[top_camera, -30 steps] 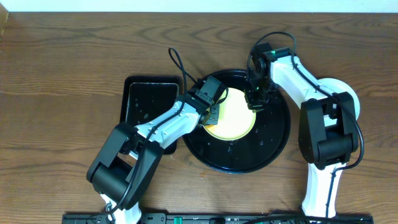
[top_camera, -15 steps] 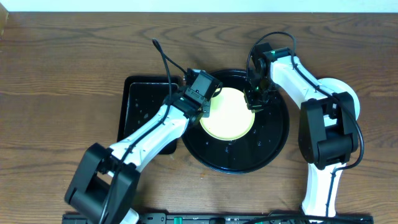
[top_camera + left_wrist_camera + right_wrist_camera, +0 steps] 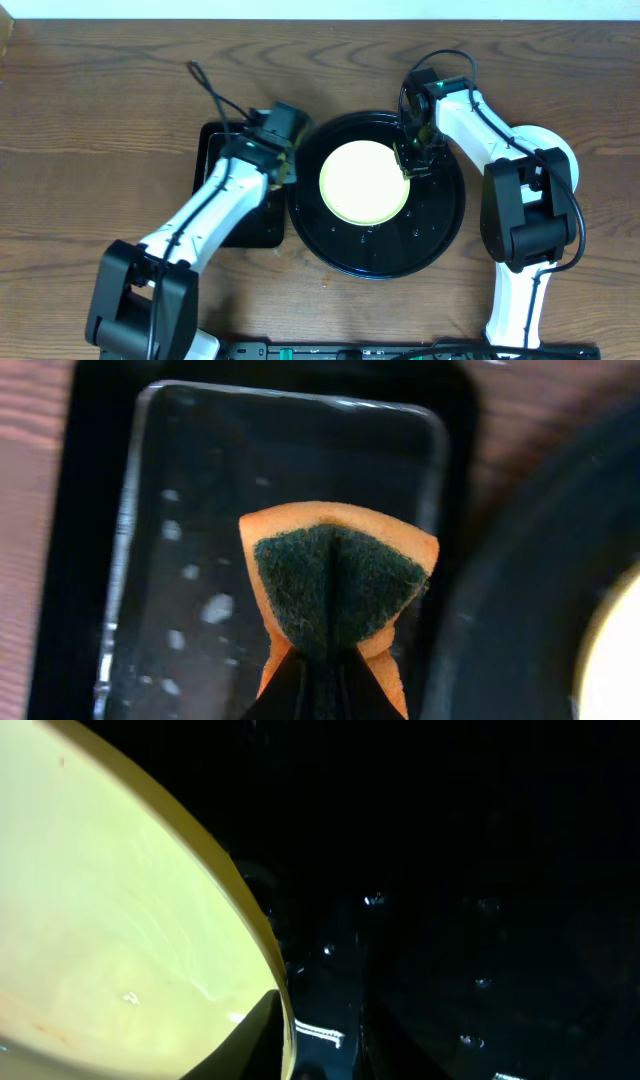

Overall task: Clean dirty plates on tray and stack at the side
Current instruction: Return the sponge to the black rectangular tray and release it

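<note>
My left gripper will next lower the sponge into the water on the rectangular tray's wet bottom by the round tray and let it go, as that bottom lies below.
One pale yellow plate [image 3: 365, 183] lies flat in the middle of the round black tray [image 3: 440, 230]. No mint-blue plates are in view. My right gripper [image 3: 412, 160] sits at the plate's right rim. In the right wrist view its fingers [image 3: 320, 1040] straddle the rim of the plate [image 3: 100, 900], close together, over the wet tray [image 3: 480, 870]. My left gripper [image 3: 283, 165] is shut on an orange sponge with a dark green pad [image 3: 335, 585]. It holds the sponge over the rectangular black tray [image 3: 180, 510], left of the round tray [image 3: 500, 610].
The rectangular black tray [image 3: 225, 150] lies just left of the round tray and holds water with droplets. Brown wooden table [image 3: 100, 120] surrounds both trays. Both arm bases stand at the front edge.
My left gripper has lifted the sponge off the yellow plate and moved left over the rectangular tray. The right gripper has stayed at the plate's rim.
</note>
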You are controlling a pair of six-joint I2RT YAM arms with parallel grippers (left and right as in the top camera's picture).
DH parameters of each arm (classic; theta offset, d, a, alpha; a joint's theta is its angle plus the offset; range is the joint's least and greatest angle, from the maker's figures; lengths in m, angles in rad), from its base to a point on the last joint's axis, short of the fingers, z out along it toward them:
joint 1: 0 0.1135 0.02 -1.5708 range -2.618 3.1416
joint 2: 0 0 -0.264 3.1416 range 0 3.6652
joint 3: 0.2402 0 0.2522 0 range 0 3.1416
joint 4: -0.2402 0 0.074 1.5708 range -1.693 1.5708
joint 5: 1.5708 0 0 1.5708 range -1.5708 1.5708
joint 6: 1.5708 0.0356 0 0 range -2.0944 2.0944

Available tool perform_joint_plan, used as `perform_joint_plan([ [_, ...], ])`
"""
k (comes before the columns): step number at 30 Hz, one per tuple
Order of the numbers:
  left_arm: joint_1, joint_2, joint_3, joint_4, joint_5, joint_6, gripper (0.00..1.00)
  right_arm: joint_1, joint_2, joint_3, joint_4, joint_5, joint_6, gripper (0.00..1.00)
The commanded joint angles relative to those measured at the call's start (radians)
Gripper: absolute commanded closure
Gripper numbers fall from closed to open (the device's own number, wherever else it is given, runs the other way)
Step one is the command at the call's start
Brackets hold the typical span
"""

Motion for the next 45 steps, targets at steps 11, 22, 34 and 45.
perform_joint_plan([
  [11,0.242,0.106,-0.08,0.095,0.372,0.099,0.93,0.006,0.015,-0.004,-0.002,0.019,0.005,0.83],
  [22,0.423,0.213,-0.08,0.083,0.362,0.138,0.86,0.006,0.015,-0.008,-0.008,0.019,0.005,0.84],
  [34,0.406,0.213,-0.08,0.077,0.642,0.164,0.93,0.008,0.015,-0.008,-0.007,0.019,0.005,0.85],
  [45,0.266,0.213,-0.079,0.117,0.575,0.175,0.92,0.01,0.015,-0.008,-0.008,0.019,0.005,0.85],
])
